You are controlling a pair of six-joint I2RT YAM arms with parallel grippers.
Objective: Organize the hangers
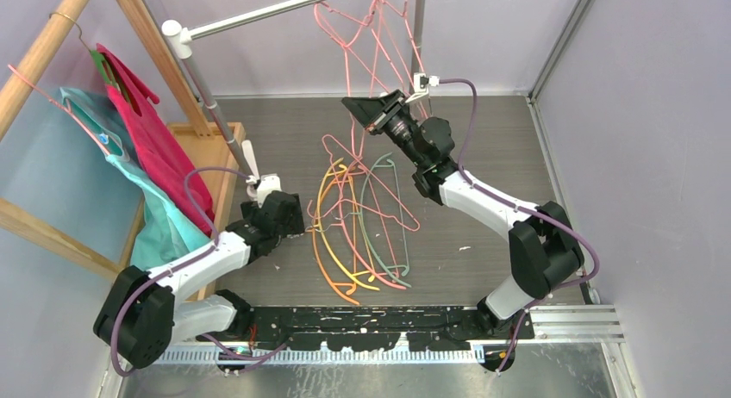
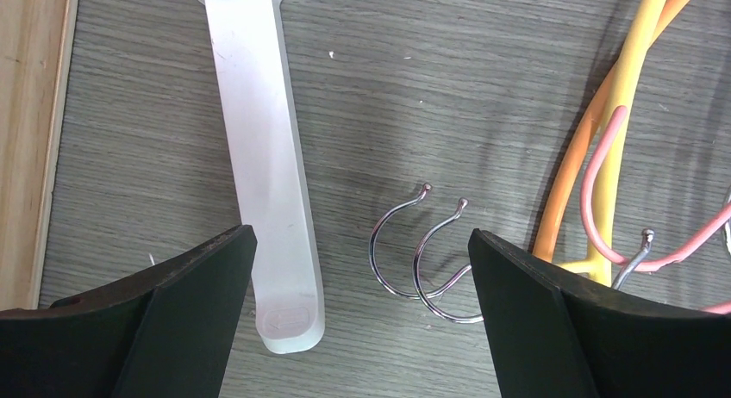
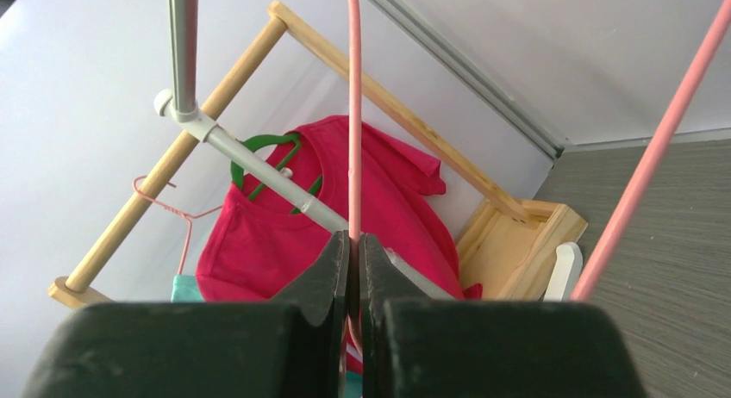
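My right gripper carries the pink hanger up and outward onto the metal bar next and releases it, since the bar lies above and outward of the gripper.
Several bare hangers (image 1: 358,226), orange, yellow, pale green and pink, lie in a loose pile on the grey table. More pink wire hangers (image 1: 379,45) dangle from the metal rail (image 1: 259,15). My right gripper (image 1: 358,105) is raised beside them and is shut on a pink hanger wire (image 3: 353,114), which runs up from between the jaws of the right gripper (image 3: 354,239). My left gripper (image 1: 284,219) hovers low at the pile's left edge. In the left wrist view the left gripper (image 2: 362,234) is open over two metal hooks (image 2: 414,260), with yellow (image 2: 634,88) and orange (image 2: 573,165) hangers to its right.
The rail stand's white foot (image 2: 267,157) lies just left of the hooks. A wooden rack (image 1: 52,45) at the left carries a magenta shirt (image 1: 159,148) and a teal garment (image 1: 129,170). Its wooden base (image 1: 211,148) borders the table. Pale grey-white walls enclose the area.
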